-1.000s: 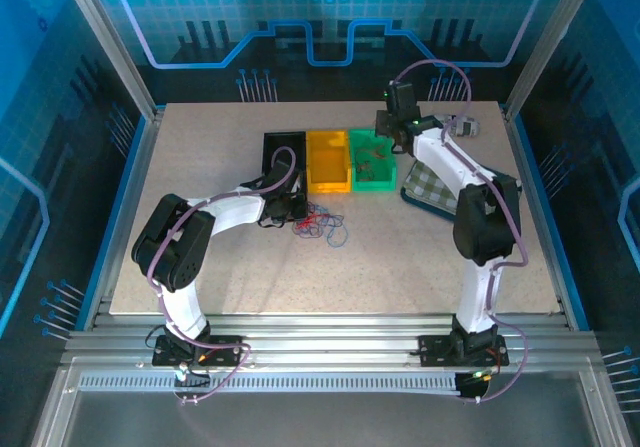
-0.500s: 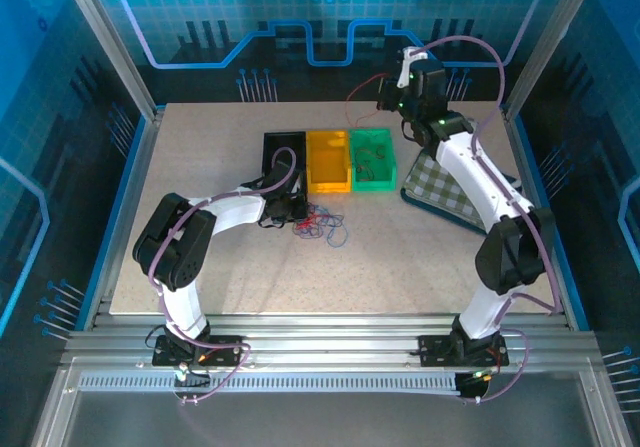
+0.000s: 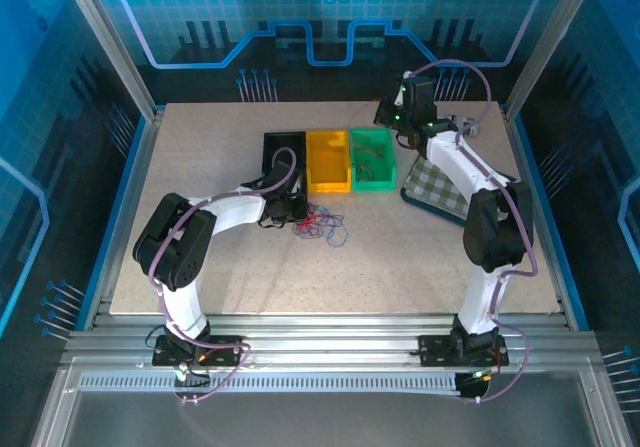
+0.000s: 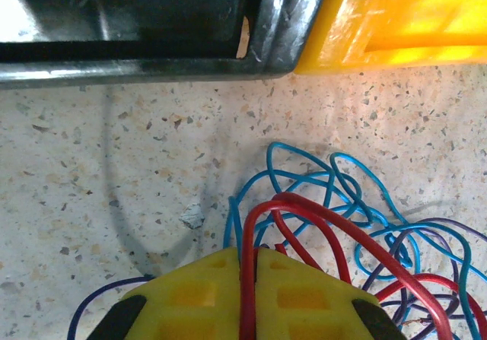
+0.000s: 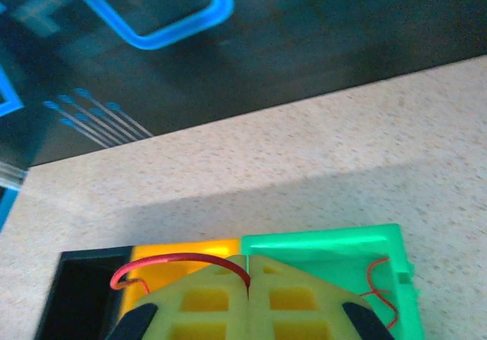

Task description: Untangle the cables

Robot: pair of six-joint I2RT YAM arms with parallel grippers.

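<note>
Another thin red wire already lies in the green bin (image 3: 372, 159), so my right gripper should lower the thin red cable into that bin and open.
The cables (image 3: 322, 225) lie as a loose red, blue and purple clump on the table in front of the bins. My left gripper (image 3: 298, 210) sits at the clump's left edge. In the left wrist view its yellow fingers (image 4: 304, 294) are shut on a red cable (image 4: 319, 218), which loops out over blue strands (image 4: 304, 176) and purple strands (image 4: 430, 237). My right gripper (image 3: 388, 117) hangs above the green bin (image 3: 372, 159), and the right wrist view shows it (image 5: 248, 262) shut on another red cable (image 5: 171, 260) that arcs off to the left.
A black bin (image 3: 284, 155), a yellow bin (image 3: 328, 160) and the green bin stand in a row at mid table. A thin red wire (image 5: 374, 279) lies inside the green bin (image 5: 327, 241). A checkered cloth (image 3: 438, 185) lies right of the bins.
The right arm rose and swung back half a second ago, and now hangs a little higher than before over the green bin, still holding its red cable. The left arm has not moved.
</note>
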